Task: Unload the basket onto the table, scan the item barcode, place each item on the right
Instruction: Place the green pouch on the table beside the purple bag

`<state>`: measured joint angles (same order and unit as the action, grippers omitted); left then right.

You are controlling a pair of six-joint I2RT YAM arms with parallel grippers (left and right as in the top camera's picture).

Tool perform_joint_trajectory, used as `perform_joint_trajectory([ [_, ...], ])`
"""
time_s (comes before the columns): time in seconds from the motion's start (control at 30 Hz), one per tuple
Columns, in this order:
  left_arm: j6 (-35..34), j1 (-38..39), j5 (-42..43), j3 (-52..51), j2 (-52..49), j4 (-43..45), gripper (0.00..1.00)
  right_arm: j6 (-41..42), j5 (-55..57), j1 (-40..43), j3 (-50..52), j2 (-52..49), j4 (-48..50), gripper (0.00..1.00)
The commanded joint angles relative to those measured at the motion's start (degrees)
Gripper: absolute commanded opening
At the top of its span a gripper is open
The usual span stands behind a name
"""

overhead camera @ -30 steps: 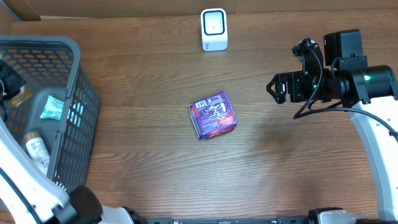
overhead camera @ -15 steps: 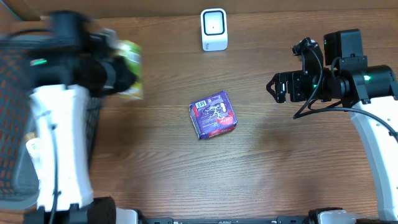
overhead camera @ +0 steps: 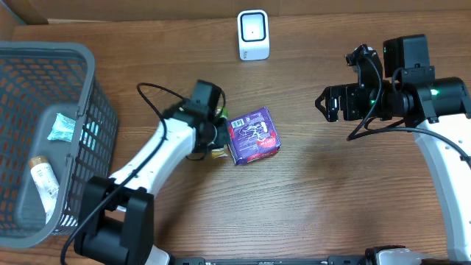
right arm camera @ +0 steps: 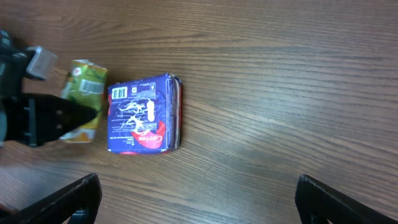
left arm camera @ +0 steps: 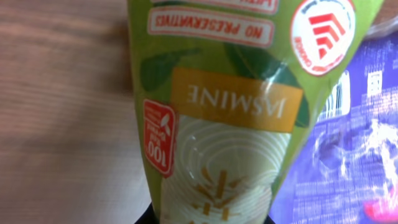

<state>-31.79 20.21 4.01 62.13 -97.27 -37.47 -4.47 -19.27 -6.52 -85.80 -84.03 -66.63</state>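
The left gripper pushes the purple packet (overhead camera: 253,135) to the right in the overhead view onto bare wood next, then lets go of the green packet beside it.
My left gripper (overhead camera: 213,138) is shut on a green jasmine tea packet (overhead camera: 218,151) in the middle of the table. The packet fills the left wrist view (left arm camera: 236,112), with dark jaw tips at either side of its lower end; no barcode shows on this face. It lies against the left side of a purple packet (overhead camera: 253,135), also seen from the right wrist (right arm camera: 143,113), which has a white barcode label on top. The white scanner (overhead camera: 253,34) stands at the far edge. My right gripper (overhead camera: 324,103) hangs open to the right, with nothing between its fingers (right arm camera: 87,190).
A grey mesh basket (overhead camera: 81,55) stands at the left with a teal packet (overhead camera: 62,127) and a small bottle (overhead camera: 44,180) inside. Bare wood lies between the purple packet and the scanner.
My left arm swung out of the basket area with the green packet and came down beside the purple packet. The right arm has not moved.
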Motion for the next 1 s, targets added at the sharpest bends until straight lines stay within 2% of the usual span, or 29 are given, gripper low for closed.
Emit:
perform_joint_trajectory([
  [0.0,-3.1,2.0,-4.0,-1.9,-1.5,4.9,0.04,0.0,-0.3,-0.4,0.0,0.0,0.2,1.00],
  [0.3,3.8,3.2,-3.6,-1.8,-6.0,7.9,0.04,0.0,-0.3,-0.4,0.0,0.0,-0.1,1.00],
  [0.47,13.8,5.8,1.6,-1.7,-9.8,12.4,0.04,0.0,-0.3,-0.4,0.0,0.0,-0.2,1.00],
  [0.67,20.2,9.5,2.2,-0.9,-10.1,12.8,0.04,0.0,-0.3,-0.4,0.0,0.0,0.0,1.00],
  [0.77,20.7,10.7,0.9,0.8,-10.1,11.8,0.04,0.0,-0.3,-0.4,0.0,0.0,0.0,1.00],
  [0.83,20.7,10.7,-0.2,2.1,-10.1,10.5,0.12,0.0,-0.3,-0.4,0.0,0.0,0.0,1.00],
  [0.93,19.8,9.7,-0.4,4.0,-10.1,8.1,0.41,0.0,-0.3,-0.4,0.0,0.0,0.0,1.00],
  [0.97,19.1,9.0,-0.4,5.0,-10.1,6.5,0.55,0.0,-0.3,-0.4,0.0,0.0,0.0,1.00],
])
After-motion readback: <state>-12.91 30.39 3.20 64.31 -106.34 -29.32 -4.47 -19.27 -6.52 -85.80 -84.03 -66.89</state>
